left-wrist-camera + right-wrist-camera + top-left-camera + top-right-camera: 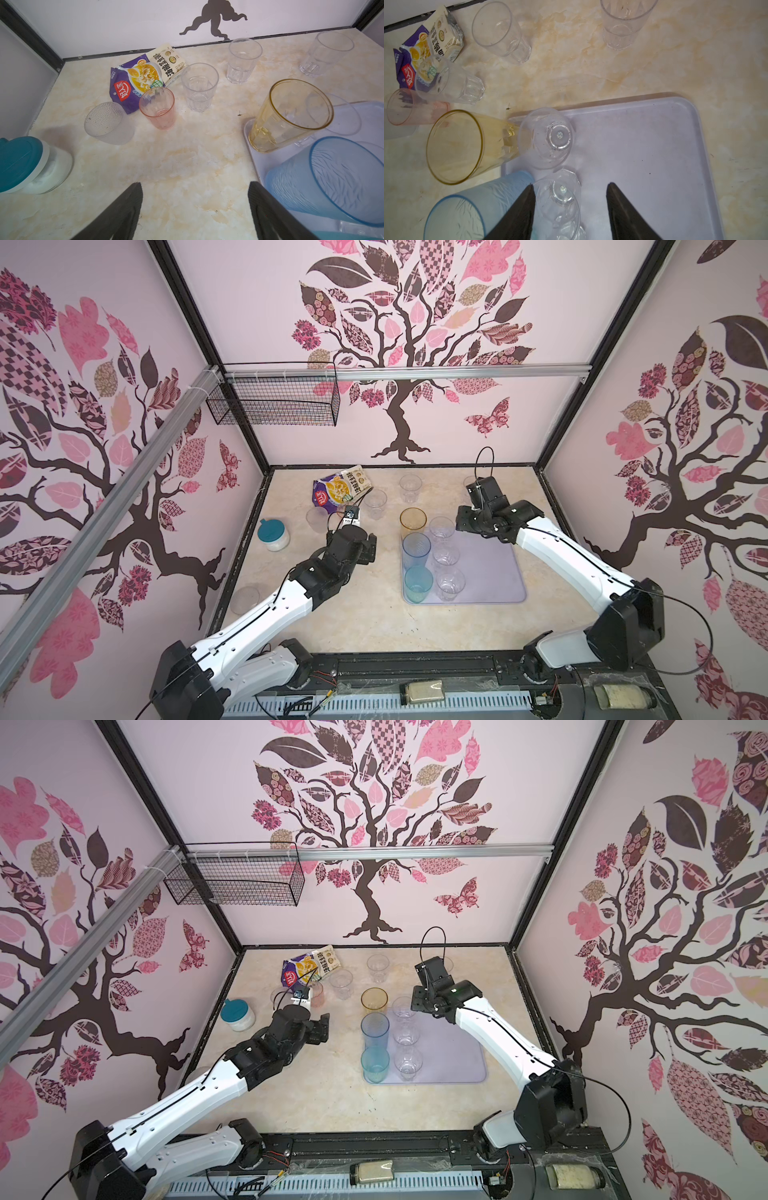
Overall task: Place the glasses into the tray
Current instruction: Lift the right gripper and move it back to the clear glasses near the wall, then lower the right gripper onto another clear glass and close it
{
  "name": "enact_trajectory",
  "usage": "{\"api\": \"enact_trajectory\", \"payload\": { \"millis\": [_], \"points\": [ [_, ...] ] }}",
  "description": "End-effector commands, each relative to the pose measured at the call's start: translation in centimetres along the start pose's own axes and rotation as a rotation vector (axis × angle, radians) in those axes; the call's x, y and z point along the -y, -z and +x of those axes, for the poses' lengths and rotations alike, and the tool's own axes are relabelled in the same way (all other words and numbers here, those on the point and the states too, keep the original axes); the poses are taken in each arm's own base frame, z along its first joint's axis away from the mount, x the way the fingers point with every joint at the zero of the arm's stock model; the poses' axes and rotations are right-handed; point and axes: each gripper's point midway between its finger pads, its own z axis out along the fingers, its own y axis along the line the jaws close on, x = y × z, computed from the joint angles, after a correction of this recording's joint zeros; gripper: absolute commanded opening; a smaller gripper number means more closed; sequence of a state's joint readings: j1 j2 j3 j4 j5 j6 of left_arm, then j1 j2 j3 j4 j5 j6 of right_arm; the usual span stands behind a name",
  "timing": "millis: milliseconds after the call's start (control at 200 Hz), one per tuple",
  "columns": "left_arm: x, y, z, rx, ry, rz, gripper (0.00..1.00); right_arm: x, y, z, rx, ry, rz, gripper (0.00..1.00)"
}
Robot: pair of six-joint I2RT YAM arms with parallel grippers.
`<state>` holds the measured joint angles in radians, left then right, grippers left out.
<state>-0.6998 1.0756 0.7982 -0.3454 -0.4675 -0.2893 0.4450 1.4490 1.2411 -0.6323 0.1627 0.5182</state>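
Observation:
Another clear glass still stands outside the tray, outward and below my right gripper. The right gripper reaches outward next and brings its open fingers down over that glass's rim (450, 960) (648, 12).
The lavender tray (492, 572) lies right of centre. Along its left side stand an amber glass (413, 522), a blue glass (416, 549) and a teal glass (418, 583), with three clear glasses (446, 554) beside them. Loose clear glasses (410, 487) and a pink glass (158, 108) stand on the table behind. My right gripper (570, 185) hovers open over the tray, a clear glass (560, 195) standing beneath, close to one finger. Left of the tray, my left gripper (195, 185) is open over bare table.
A snack packet (340, 489) lies at the back left. A white jar with a teal lid (273, 535) stands near the left wall, and one clear glass (245, 599) sits at the front left edge. A wire basket (274, 400) hangs on the back wall.

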Motion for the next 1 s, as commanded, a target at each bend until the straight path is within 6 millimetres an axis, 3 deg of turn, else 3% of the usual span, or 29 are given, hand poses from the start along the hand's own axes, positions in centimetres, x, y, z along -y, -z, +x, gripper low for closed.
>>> {"api": "enact_trajectory", "payload": {
  "millis": [0, 170, 320, 415, 545, 830, 995],
  "points": [
    [1.2, -0.6, -0.5, 0.0, 0.006, 0.044, 0.84, 1.2, -1.6, -2.7, 0.072, -0.115, 0.009, 0.59],
    [0.9, -2.3, 1.9, -0.055, -0.03, 0.013, 0.85, 5.0, -5.1, -5.6, 0.102, -0.26, 0.051, 0.59],
    [1.2, -2.7, 2.6, -0.07, -0.023, 0.023, 0.84, 8.5, -8.9, -7.6, 0.061, -0.383, 0.062, 0.59],
    [1.6, -2.8, 2.9, -0.074, -0.02, 0.048, 0.84, 9.6, -11.0, -8.8, 0.054, -0.41, 0.073, 0.58],
    [2.1, -3.3, 3.6, -0.101, -0.033, 0.067, 0.84, 10.5, -13.3, -10.2, 0.026, -0.429, 0.083, 0.57],
    [2.6, -4.0, 4.7, -0.137, -0.06, 0.079, 0.84, 10.6, -16.1, -12.4, 0.03, -0.451, 0.074, 0.56],
    [2.5, -4.2, 5.1, -0.146, -0.067, 0.074, 0.84, 10.8, -17.5, -12.9, 0.019, -0.446, 0.086, 0.5]
  ]
}}
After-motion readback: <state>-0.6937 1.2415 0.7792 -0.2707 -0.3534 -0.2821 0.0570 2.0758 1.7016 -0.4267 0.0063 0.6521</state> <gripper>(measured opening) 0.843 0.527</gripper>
